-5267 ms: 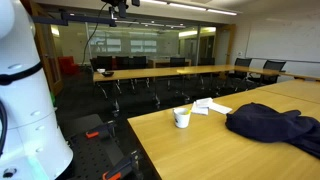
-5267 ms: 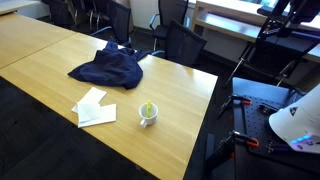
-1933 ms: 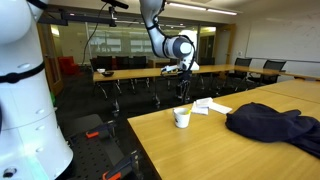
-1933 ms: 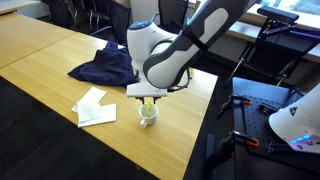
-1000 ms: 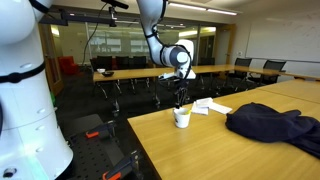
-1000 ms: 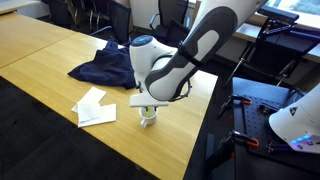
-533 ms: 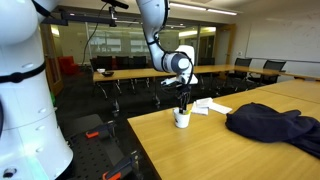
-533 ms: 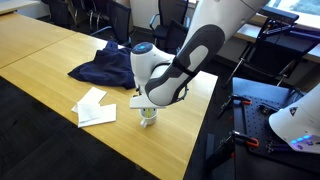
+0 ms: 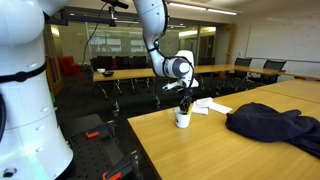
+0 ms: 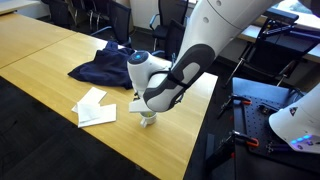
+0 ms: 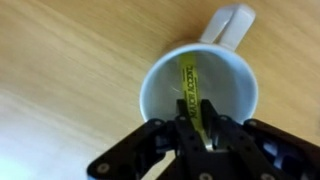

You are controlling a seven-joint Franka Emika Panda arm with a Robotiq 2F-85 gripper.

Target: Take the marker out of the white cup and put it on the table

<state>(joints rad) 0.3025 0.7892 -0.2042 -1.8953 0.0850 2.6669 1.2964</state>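
Note:
The marker still leans inside the cup. My gripper rises past the cup's rim next, then lowers the marker over the bare table beside the cup and releases it.
In the wrist view the white cup (image 11: 197,92) sits on the light-tan table (image 11: 70,80), seen from straight above, handle toward the upper right. The yellow marker (image 11: 188,88) leans inside it, and its upper end runs down between the black fingers of my gripper (image 11: 203,130), which are shut on it at the cup's near rim. In both exterior views the gripper (image 9: 183,103) points down into the cup (image 9: 182,119). My arm hides most of the cup (image 10: 147,121) in an exterior view, and only a bit of the marker shows there.
White papers (image 10: 93,108) lie on the table beside the cup, and a dark cloth bundle (image 10: 108,68) lies further along it. The table's edge (image 10: 190,150) is close to the cup. Long tables with black chairs (image 9: 215,72) stand behind.
The gripper has come down from above the cup to its rim, and its fingers have closed on the marker's upper end.

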